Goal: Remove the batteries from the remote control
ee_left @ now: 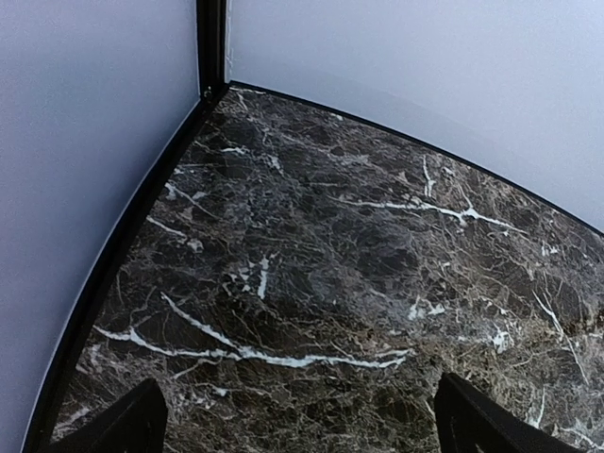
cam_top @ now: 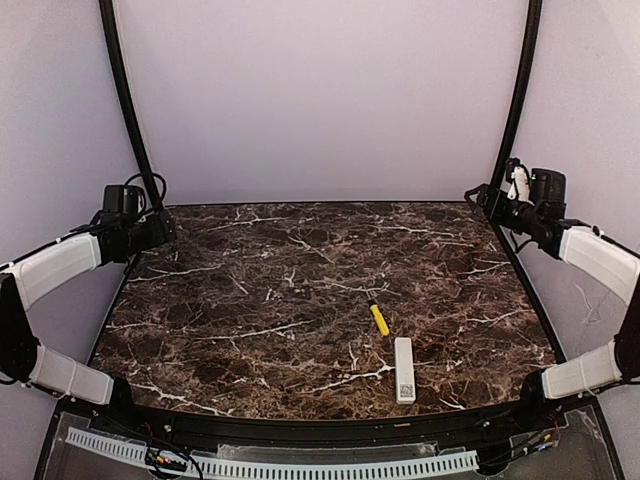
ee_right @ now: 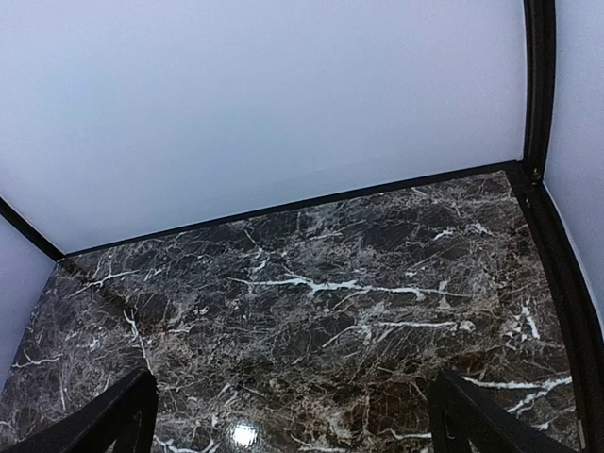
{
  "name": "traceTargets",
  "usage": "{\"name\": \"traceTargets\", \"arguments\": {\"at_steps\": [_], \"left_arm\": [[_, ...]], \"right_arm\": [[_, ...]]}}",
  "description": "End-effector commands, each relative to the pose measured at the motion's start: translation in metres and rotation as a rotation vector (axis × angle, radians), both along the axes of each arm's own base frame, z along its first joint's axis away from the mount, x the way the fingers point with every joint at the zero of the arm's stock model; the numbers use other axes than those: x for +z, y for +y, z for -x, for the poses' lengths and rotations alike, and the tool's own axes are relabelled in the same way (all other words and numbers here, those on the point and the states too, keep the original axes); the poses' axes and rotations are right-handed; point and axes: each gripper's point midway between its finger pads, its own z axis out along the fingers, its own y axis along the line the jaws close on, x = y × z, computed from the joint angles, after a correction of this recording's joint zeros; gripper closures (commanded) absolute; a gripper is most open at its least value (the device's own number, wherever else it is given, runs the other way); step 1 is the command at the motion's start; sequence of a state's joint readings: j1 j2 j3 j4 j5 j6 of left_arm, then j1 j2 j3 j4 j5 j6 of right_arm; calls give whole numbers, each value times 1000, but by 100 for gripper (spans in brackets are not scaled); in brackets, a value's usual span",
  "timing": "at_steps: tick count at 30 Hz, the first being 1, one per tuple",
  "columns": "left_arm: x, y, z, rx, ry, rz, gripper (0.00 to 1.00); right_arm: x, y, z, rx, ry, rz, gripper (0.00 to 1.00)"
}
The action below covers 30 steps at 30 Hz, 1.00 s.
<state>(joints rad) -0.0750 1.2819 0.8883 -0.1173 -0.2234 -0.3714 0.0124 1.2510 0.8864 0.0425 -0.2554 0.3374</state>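
Observation:
The right gripper comes down and back onto the remote control's far end (cam_top: 403, 345) next, as it stands closer to the remote control than my left gripper does.
The remote control (cam_top: 404, 369), a slim white bar with a small dark code mark near its near end, lies on the dark marble table near the front right. No batteries show. My left gripper (cam_top: 152, 232) is raised at the far left edge, far from the remote; in its wrist view its fingertips (ee_left: 123, 423) stand wide apart over bare marble. My right gripper (cam_top: 482, 198) is raised at the far right corner; its fingertips (ee_right: 472, 415) also stand wide apart, holding nothing.
A yellow stick tool (cam_top: 379, 318) with a black tip lies just beyond the remote. The marble table (cam_top: 250, 300) is ringed by pale walls and black corner posts (cam_top: 125, 90). A white perforated strip (cam_top: 300, 465) runs along the front edge.

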Motion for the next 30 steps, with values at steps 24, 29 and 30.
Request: {"name": "traceTargets", "arguments": {"at_steps": [24,29,30], "left_arm": [[-8,-115,19,-409,87,78,0],[-8,-119,21,-431,85,97,4],[-7,-120,21,-432,84,98,5]], "right_arm": [[-84,97,105,73,789,12,1],[-114,121,136,115,910,43,1],[-119,127,142,131,927,60,1]]}}
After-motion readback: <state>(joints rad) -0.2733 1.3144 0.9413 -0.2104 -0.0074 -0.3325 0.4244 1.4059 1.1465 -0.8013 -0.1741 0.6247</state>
